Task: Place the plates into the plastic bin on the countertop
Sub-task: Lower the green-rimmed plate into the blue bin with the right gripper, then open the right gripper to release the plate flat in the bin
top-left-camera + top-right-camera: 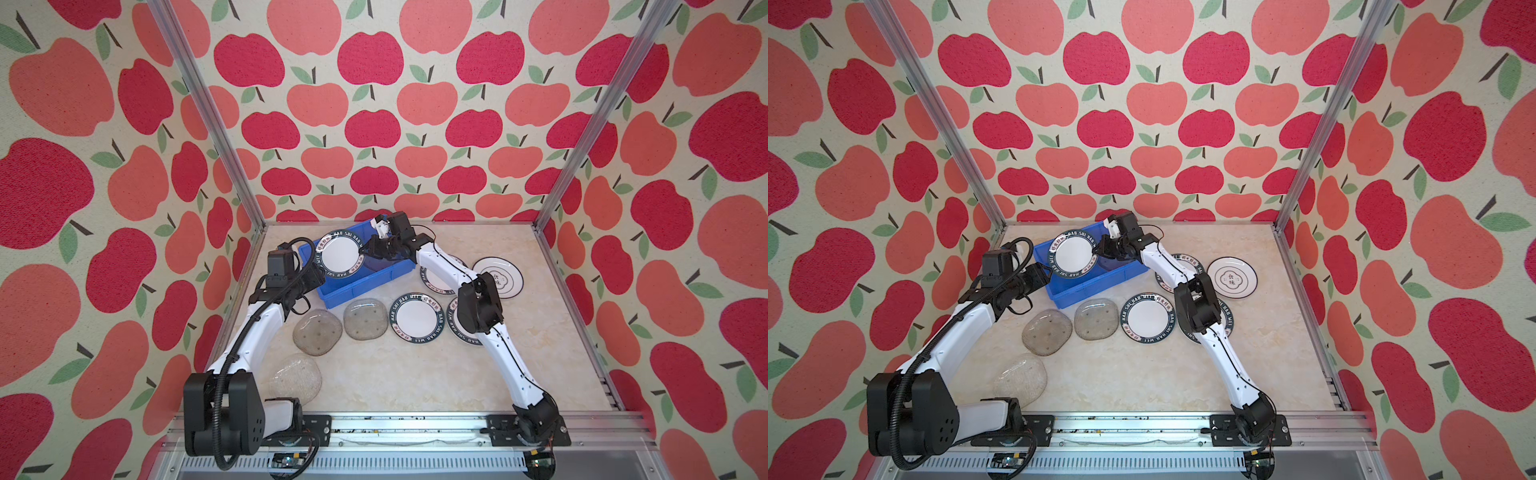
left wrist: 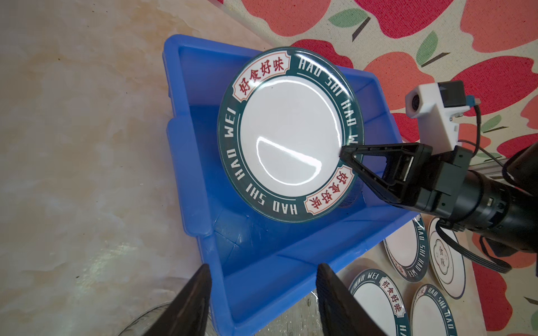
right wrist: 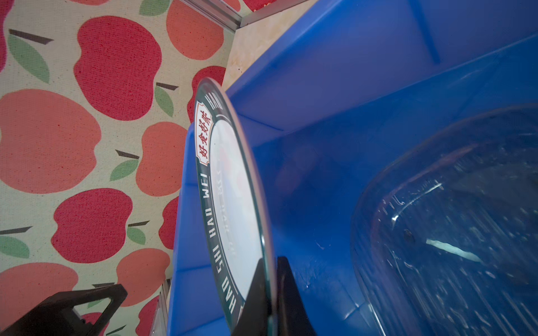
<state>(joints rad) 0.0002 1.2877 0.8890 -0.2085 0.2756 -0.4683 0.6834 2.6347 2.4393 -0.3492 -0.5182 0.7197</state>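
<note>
My right gripper will lower the white plate into the open space below and release its rim, since the bin's bare bottom lies there beside the glass plate.
My right gripper (image 1: 365,248) (image 3: 269,267) is shut on the rim of a white plate with a dark-green lettered rim (image 1: 341,254) (image 2: 288,133). It holds the plate tilted on edge over the left half of the blue plastic bin (image 1: 365,282). A glass plate (image 3: 451,232) lies inside the bin. My left gripper (image 2: 263,302) (image 1: 318,277) stands open at the bin's near left corner, with that corner (image 2: 233,308) between its fingers. On the countertop (image 1: 415,374) lie three glass plates (image 1: 318,332) (image 1: 365,319) (image 1: 295,380), green-rimmed plates (image 1: 417,318) and a black-ringed plate (image 1: 503,276).
My right arm's elbow (image 1: 478,307) hangs over two more green-rimmed plates (image 1: 453,332) (image 1: 434,284), partly hiding them. Aluminium rails (image 1: 573,324) and apple-patterned walls close in the countertop on three sides. The bin stands near the back left corner.
</note>
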